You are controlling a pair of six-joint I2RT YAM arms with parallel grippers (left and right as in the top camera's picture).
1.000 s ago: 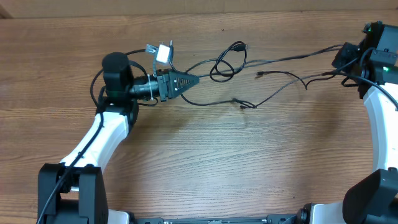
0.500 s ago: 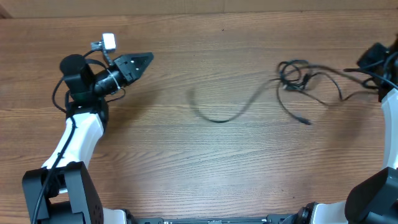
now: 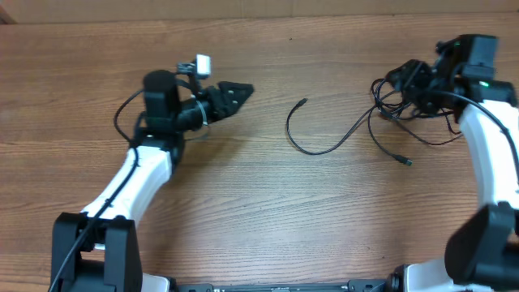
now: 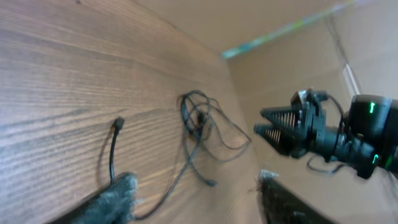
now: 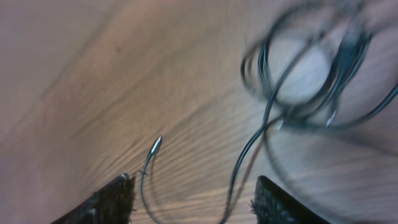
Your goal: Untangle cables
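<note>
My right gripper will next lower, moving left in the overhead view, since the loose cable leaves the tangled heap singly, and close on its part by the heap (image 3: 366, 114) (image 5: 248, 148).
The cables are thin black cords on the wooden table. One loose cable (image 3: 320, 150) curves from a plug end near the centre toward the right. A tangled bunch (image 3: 395, 104) lies right of it, with one end trailing out (image 3: 405, 161). My left gripper (image 3: 242, 89) is open left of the centre, well apart from the cables; in its wrist view the fingers (image 4: 118, 196) are empty, with the loose cable (image 4: 112, 155) and the bunch (image 4: 199, 118) beyond them. My right gripper (image 3: 403, 79) hangs open over the bunch (image 5: 311, 68), and strands (image 5: 239, 168) run across its gap (image 5: 193, 186).
The wooden table (image 3: 268, 219) fills the overhead view. A cardboard wall (image 4: 292, 68) stands at the far side. The left arm's own thicker black wire (image 3: 122, 122) loops beside its wrist. My right gripper (image 4: 280, 127) shows in the left wrist view.
Both grippers were shut a second ago and are now open. The left swung out left and came back toward the centre. The cables drew apart into a loose cord and a bunch at the right.
</note>
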